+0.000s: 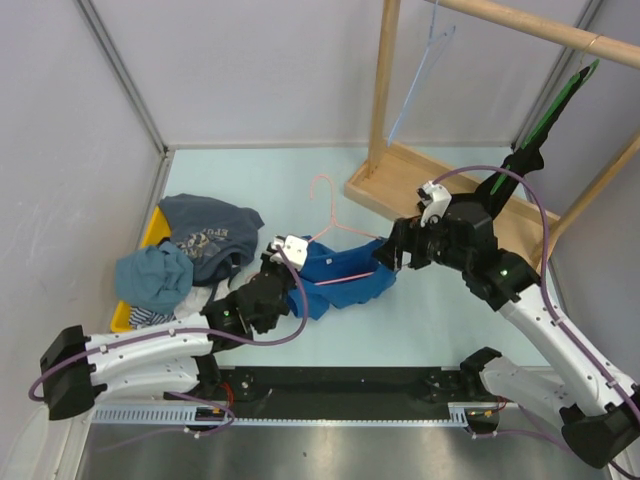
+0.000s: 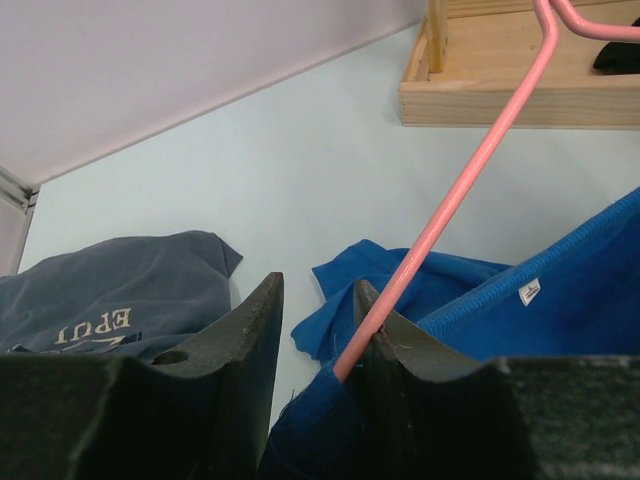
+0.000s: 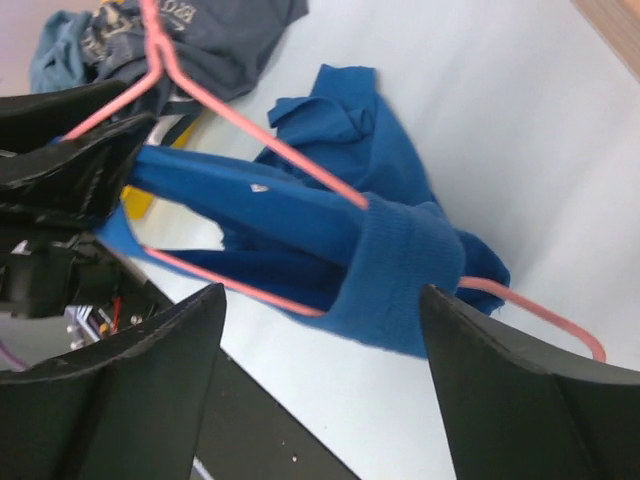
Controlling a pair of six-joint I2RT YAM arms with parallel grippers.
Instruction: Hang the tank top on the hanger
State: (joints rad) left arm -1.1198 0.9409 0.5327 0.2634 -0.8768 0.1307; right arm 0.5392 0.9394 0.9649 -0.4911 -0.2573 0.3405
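To get onto the strap-wrapped shoulder [image 1: 383, 248] [image 3: 412, 250], my right gripper needs to first draw off and turn in line with the hanger's wire slanting across its open fingers.
The royal-blue tank top [image 1: 340, 275] lies bunched on the table between my two arms, partly threaded on the pink wire hanger [image 1: 325, 200]. My left gripper [image 1: 285, 258] is closed on a fold of the tank top [image 2: 580, 290], and the hanger wire [image 2: 470, 170] is pressed against its right finger [image 2: 400, 340]. In the right wrist view a strap of the tank top [image 3: 400, 260] wraps round the hanger's [image 3: 250, 135] shoulder. My right gripper [image 3: 322, 300] stands open just short of that strap, with nothing between its fingers; in the top view it [image 1: 388, 258] is at the garment's right end.
A dark grey-navy printed shirt [image 1: 210, 235] and a teal garment [image 1: 153, 278] are piled on a yellow bin [image 1: 152, 232] at the left. A wooden rack base [image 1: 400, 180] stands at the back right. Its rail [image 1: 540, 25] carries a light blue hanger [image 1: 420, 70] and a green hanger [image 1: 555, 110].
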